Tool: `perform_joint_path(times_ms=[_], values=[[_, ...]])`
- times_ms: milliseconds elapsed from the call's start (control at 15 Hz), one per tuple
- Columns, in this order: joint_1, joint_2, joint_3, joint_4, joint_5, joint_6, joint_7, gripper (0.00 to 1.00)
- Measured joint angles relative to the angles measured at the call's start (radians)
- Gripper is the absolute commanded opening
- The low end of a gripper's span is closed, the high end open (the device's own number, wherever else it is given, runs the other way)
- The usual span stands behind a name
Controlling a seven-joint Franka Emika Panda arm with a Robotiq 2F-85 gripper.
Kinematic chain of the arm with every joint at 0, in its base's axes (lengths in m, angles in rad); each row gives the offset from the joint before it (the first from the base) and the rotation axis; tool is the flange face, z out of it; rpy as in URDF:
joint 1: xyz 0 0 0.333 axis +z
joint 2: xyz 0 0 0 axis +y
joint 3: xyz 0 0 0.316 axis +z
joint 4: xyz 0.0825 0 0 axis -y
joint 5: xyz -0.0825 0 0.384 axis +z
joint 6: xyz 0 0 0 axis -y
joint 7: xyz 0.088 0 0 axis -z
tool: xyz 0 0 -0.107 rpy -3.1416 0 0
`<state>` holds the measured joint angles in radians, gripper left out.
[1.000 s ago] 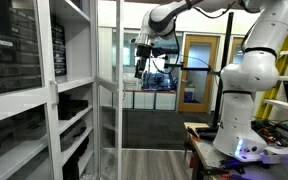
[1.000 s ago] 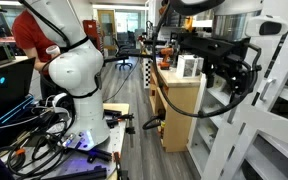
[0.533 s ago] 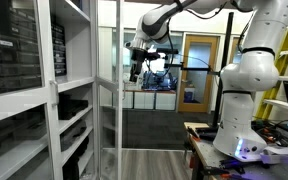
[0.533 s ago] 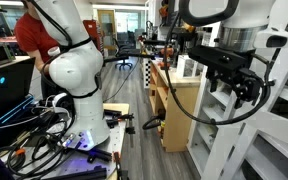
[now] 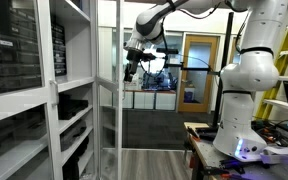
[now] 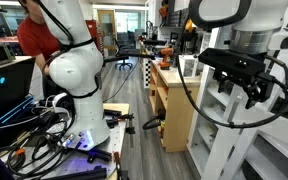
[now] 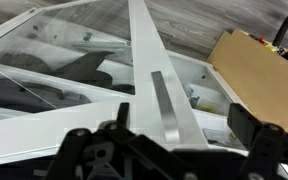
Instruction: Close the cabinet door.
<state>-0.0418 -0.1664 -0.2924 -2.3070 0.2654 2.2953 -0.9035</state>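
My gripper eases in toward the silver handle (image 7: 167,100) on the door's white bar next and closes on it, since its open fingers already stand on either side.
The white cabinet (image 5: 44,90) stands at the left in an exterior view, and its glass door (image 5: 108,95) with a white frame stands open, edge-on to the camera. My gripper (image 5: 132,70) hangs high, just to the right of the door's upper part. It also shows in the other exterior view (image 6: 246,88), in front of the white frame (image 6: 234,135). In the wrist view the gripper (image 7: 169,145) is open and empty. Its dark fingers (image 7: 259,140) stand wide apart on either side of the door's white rail and silver handle (image 7: 167,100), without touching them.
The robot's white base (image 5: 243,143) stands at the right, above a table of cables (image 5: 214,135). A wooden cupboard (image 6: 179,100) stands beside the cabinet and shows as a brown box in the wrist view (image 7: 259,65). A person in red (image 6: 34,35) stands behind the robot.
My gripper has moved steadily toward the open door, leftward in one exterior view and rightward and closer in the other. The door has not moved.
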Motion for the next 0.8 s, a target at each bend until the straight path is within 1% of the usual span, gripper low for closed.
perform_joint_path(times_ms=[67, 133, 200, 267, 467, 733, 800], values=[[0.0, 0.012, 0.0, 0.009, 0.016, 0.0, -0.02, 0.99], [-0.001, 0.025, 0.0, 0.017, 0.031, 0.0, -0.038, 0.75], [-0.003, 0.037, 0.0, 0.023, 0.046, 0.0, -0.056, 0.74], [-0.004, 0.049, 0.0, 0.029, 0.061, 0.001, -0.071, 0.7], [-0.015, 0.064, 0.001, 0.032, 0.08, 0.014, -0.103, 0.48], [-0.029, 0.062, 0.006, 0.032, 0.08, 0.041, -0.113, 0.22], [-0.03, 0.061, 0.008, 0.031, 0.081, 0.041, -0.114, 0.17]])
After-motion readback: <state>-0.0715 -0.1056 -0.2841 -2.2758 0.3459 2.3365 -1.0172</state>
